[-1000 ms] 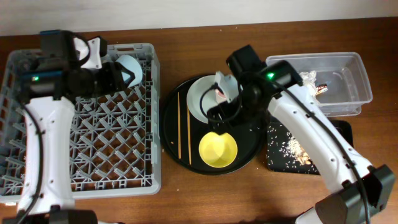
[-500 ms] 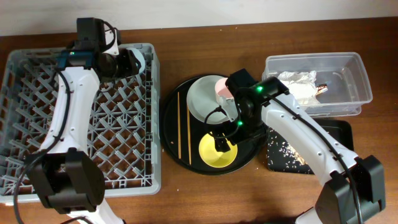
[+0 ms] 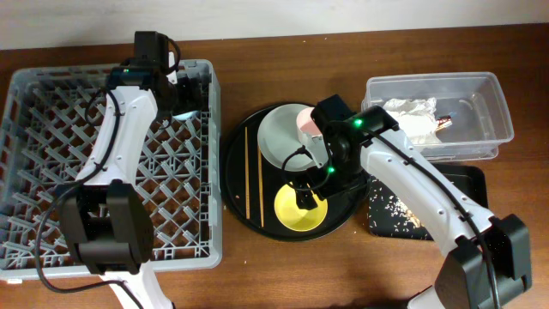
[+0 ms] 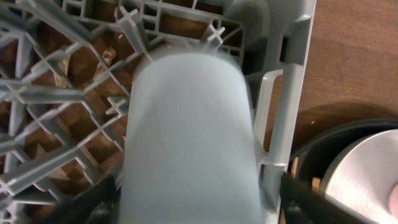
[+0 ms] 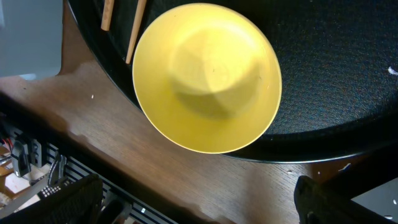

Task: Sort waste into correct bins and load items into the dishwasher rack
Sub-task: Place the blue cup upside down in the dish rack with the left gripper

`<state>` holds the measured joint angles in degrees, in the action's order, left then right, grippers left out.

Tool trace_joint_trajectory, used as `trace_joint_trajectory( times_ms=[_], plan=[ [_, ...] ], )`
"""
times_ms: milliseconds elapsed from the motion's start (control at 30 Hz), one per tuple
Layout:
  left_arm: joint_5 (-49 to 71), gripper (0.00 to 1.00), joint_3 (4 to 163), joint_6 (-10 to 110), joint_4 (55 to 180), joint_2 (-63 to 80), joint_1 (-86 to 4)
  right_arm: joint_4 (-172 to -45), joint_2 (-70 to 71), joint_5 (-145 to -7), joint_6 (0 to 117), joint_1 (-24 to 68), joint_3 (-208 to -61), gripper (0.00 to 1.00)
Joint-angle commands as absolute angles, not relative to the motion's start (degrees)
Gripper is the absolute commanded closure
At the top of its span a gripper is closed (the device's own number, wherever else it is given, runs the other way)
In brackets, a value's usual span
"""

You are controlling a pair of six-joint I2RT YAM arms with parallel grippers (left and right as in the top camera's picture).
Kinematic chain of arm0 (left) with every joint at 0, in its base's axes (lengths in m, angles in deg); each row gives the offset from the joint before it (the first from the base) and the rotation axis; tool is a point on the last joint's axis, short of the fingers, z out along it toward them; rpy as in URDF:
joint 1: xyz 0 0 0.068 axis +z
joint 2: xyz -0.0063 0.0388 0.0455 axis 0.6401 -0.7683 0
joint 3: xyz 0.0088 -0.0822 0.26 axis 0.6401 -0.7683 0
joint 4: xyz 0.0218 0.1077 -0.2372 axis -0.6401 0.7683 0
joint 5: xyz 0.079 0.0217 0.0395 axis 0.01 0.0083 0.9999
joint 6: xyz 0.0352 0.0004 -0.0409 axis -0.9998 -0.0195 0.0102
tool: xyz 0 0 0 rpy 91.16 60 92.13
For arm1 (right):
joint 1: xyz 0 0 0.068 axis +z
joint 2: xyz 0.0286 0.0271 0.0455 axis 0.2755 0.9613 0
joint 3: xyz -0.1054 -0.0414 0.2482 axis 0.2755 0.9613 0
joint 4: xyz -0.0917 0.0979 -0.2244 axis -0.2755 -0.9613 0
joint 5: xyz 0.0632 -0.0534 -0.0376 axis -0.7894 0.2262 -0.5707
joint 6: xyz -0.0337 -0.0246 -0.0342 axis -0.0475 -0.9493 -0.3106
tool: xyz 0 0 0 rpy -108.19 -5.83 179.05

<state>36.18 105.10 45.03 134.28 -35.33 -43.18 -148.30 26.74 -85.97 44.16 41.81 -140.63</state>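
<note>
The pink cup's rim gets my open right gripper next, outward from the yellow bowl [image 3: 296, 219], because the cup lies farther out, at the grey-green plate.
My left gripper [image 3: 189, 93] is letting go of the small light-blue cup [image 3: 184, 109] over the top right corner of the grey dishwasher rack [image 3: 51, 215]. In the left wrist view the cup [image 4: 189, 124] fills the space between my fingers [image 4: 93, 202], above the rack's pegs [image 4: 56, 93]. My right gripper [image 3: 302, 196] is open and empty just above the yellow bowl [image 3: 296, 219]; the right wrist view shows the bowl [image 5: 205, 74] upright ahead of the wide-open fingers [image 5: 68, 199]. The grey-green plate [image 3: 276, 137], the pink cup [image 3: 306, 123] and the chopsticks [image 3: 249, 172] lie on the round black tray [image 3: 236, 202].
The clear tub [image 3: 480, 112] at the back right holds the white napkin [image 3: 412, 112] and a dark wrapper [image 3: 443, 123]. The shallow black rectangular tray [image 3: 470, 184] in front of it holds food scraps and crumbs [image 3: 399, 206]. Chopstick ends [image 5: 118, 18] lie beside the bowl.
My left arm swung right, carrying the blue cup to the rack's top right corner. My right gripper moved from the plate down over the yellow bowl, then stayed still.
</note>
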Motion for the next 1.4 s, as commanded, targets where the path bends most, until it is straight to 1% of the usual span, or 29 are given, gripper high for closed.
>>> trace_joint_trajectory(
  times_ms=[0, 133, 167, 200, 233, 267, 300, 333, 367, 400, 433, 500, 533, 567, 600, 667, 767, 833, 867, 967, 1133, 1200, 1233, 1300, 1367],
  plan=[
    [36.50, 0.07, 106.45, 45.18, 134.21, -36.12, -43.02, -148.30, 26.78, -85.71, 44.18, 42.23, -140.13, 0.01],
    [34.38, 0.05, 111.13, 45.18, 136.96, -35.48, -43.02, -147.45, 26.78, -86.25, 44.18, 42.23, -140.30, 0.01],
    [34.36, 0.08, 113.08, 45.16, 138.69, -34.85, -43.02, -145.96, 26.78, -86.62, 44.18, 42.23, -140.50, 0.01],
    [33.90, 0.10, 115.57, 45.18, 141.49, -33.71, -43.00, -143.34, 26.78, -86.67, 44.20, 42.23, -140.78, 0.01],
    [33.29, 0.11, 118.89, 45.18, 147.26, -31.75, -43.02, -139.75, 26.78, -86.84, 44.20, 42.23, -141.48, 0.01],
    [33.33, 0.11, 120.49, 45.18, 151.81, -30.19, -43.02, -136.85, 26.78, -86.71, 44.20, 42.23, -142.10, 0.15],
    [33.31, 0.16, 121.01, 45.18, 156.96, -27.94, -43.05, -132.85, 26.78, -85.66, 44.22, 42.23, -142.42, 0.30],
    [33.33, 0.15, 121.01, 45.20, 161.36, -26.57, -43.09, -128.74, 26.78, -83.28, 44.22, 42.23, -142.38, 0.34],
    [33.22, 0.15, 121.01, 45.23, 164.94, -25.58, -43.13, -125.68, 26.91, -79.81, 44.25, 42.25, -142.38, 0.36],
    [31.91, 0.08, 121.01, 45.20, 168.90, -25.30, -43.59, -121.85, 27.59, -74.23, 44.75, 42.23, -142.38, 0.36],
    [32.13, 0.07, 120.90, 45.18, 171.13, -25.30, -44.44, -119.99, 28.20, -71.50, 46.21, 42.23, -142.38, 0.38],
    [34.49, 0.07, 120.03, 44.96, 171.85, -25.30, -46.59, -116.91, 30.63, -70.25, 46.76, 42.25, -142.38, 0.45],
    [35.24, 0.07, 119.44, 44.96, 171.17, -25.32, -47.61, -115.34, 32.11, -70.06, 46.74, 42.25, -142.38, 0.51],
    [35.50, 0.07, 118.71, 44.99, 169.99, -25.32, -48.82, -113.76, 33.80, -70.04, 46.72, 42.23, -142.38, 0.60],
    [35.52, 0.07, 118.04, 44.99, 169.18, -25.32, -49.45, -112.15, 35.28, -70.06, 46.72, 42.25, -142.38, 0.63],
    [35.52, 0.07, 116.90, 44.96, 168.85, -25.32, -50.54, -108.93, 38.17, -69.60, 46.69, 42.23, -142.38, 0.65],
    [36.74, 0.07, 115.02, 44.96, 168.48, -25.32, -50.56, -107.40, 39.89, -65.53, 46.69, 42.23, -142.38, 0.71],
    [37.22, 0.07, 113.10, 44.96, 167.45, -25.32, -50.56, -107.43, 39.94, -65.55, 46.69, 42.25, -142.38, 0.71],
    [37.22, 0.07, 112.27, 44.99, 166.89, -25.32, -50.56, -107.43, 39.92, -65.55, 46.69, 42.23, -142.38, 0.76],
    [37.22, 0.07, 110.89, 44.96, 165.90, -25.32, -50.56, -107.99, 39.89, -65.58, 46.72, 42.23, -142.40, 0.96],
    [35.15, 0.07, 110.87, 44.64, 165.25, -25.30, -50.56, -109.74, 39.87, -65.58, 46.72, 42.23, -142.51, 0.96],
    [27.91, 0.07, 110.89, 39.83, 164.09, -25.17, -50.54, -110.33, 39.20, -65.88, 46.69, 42.23, -143.93, 0.96],
    [22.84, 0.07, 110.96, 37.31, 163.94, -24.95, -50.50, -112.43, 37.75, -68.35, 46.69, 42.23, -145.96, 0.96],
    [17.18, 0.07, 111.00, 34.08, 164.00, -24.14, -50.50, -118.62, 34.06, -75.87, 46.65, 42.23, -150.66, 0.96],
    [7.46, 0.07, 111.00, 26.60, 164.39, -22.17, -50.50, -127.01, 27.85, -80.16, 46.54, 42.05, -156.76, 0.96]
  ],
)
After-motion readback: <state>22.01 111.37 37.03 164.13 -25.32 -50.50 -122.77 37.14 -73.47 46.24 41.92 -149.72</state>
